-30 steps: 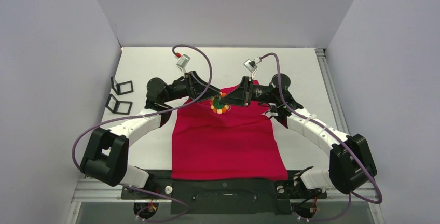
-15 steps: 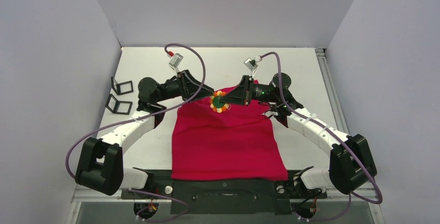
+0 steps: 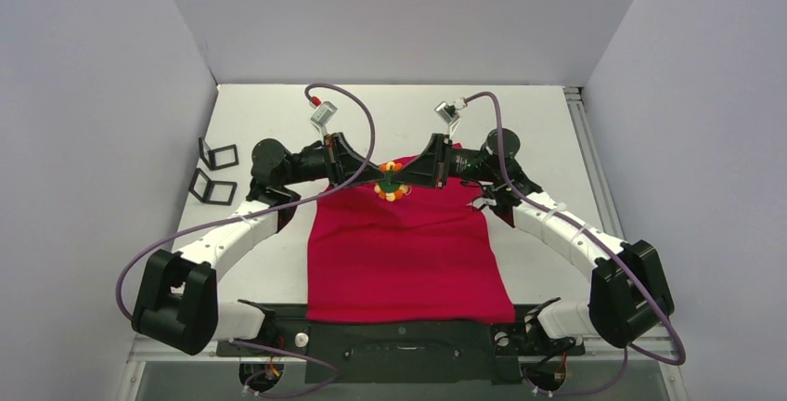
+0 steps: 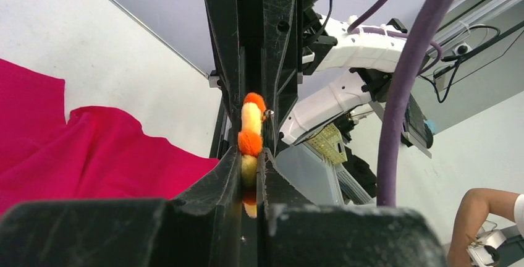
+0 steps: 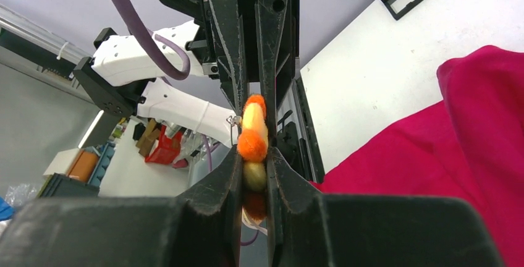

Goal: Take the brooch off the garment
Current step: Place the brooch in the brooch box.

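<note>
The brooch's pin is clear of the shirt's cloth. My left gripper will next move the brooch (image 3: 391, 182) down to the left in the top view, over the farther frame stand, and then let it go.
The red T-shirt garment (image 3: 408, 252) lies flat on the white table, its neck end at the far side. The brooch (image 3: 391, 182), a ring of orange and yellow pom-poms round a green centre, is held on edge in the air above the shirt's upper chest. My left gripper (image 3: 383, 177) is shut on the brooch (image 4: 250, 137) from the left. My right gripper (image 3: 400, 178) is shut on the same brooch (image 5: 253, 140) from the right. The two sets of fingers meet nose to nose over it. Red cloth (image 4: 92, 156) shows beside the left fingers and red cloth (image 5: 445, 149) beside the right ones.
Two small black frame stands (image 3: 215, 171) sit on the table at the far left. The grey walls of the enclosure close in the back and both sides. A black mounting rail (image 3: 399, 341) runs along the near edge below the shirt's hem.
My left gripper has moved slightly left and shut on the brooch; a second ago its fingertips were already over it. The right gripper has kept its grip and place.
</note>
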### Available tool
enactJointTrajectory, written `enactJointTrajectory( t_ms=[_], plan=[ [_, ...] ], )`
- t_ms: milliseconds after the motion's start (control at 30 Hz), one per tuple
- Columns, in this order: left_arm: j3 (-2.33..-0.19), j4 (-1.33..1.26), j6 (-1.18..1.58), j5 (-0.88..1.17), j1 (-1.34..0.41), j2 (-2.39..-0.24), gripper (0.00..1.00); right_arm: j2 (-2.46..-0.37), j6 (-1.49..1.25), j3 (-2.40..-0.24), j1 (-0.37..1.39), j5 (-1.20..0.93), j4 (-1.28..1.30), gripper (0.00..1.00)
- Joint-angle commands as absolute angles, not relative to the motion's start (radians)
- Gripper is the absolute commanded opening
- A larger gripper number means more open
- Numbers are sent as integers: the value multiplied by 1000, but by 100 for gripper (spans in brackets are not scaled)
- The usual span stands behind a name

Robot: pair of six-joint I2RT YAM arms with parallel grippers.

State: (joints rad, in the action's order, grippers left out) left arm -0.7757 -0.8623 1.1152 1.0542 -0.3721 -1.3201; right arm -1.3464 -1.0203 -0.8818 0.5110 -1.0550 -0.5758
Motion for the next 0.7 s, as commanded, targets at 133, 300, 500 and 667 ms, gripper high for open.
enactJointTrajectory(
  t_ms=[133,300,500,667],
  plan=[
    [-796,-649,974,1030,-285,-1246,0,-1334,-895,-987,494,-1058,-457,56],
    [-912,-95,533,975,-124,-1214,0,-1329,-747,-1049,466,-1062,-278,64],
    [-1184,603,-106,643,29,-1294,0,-1349,-613,-1112,415,-1031,-93,66],
    [-1199,620,-363,224,117,-1325,0,-1378,-447,-1183,383,-989,140,68]
  ],
)
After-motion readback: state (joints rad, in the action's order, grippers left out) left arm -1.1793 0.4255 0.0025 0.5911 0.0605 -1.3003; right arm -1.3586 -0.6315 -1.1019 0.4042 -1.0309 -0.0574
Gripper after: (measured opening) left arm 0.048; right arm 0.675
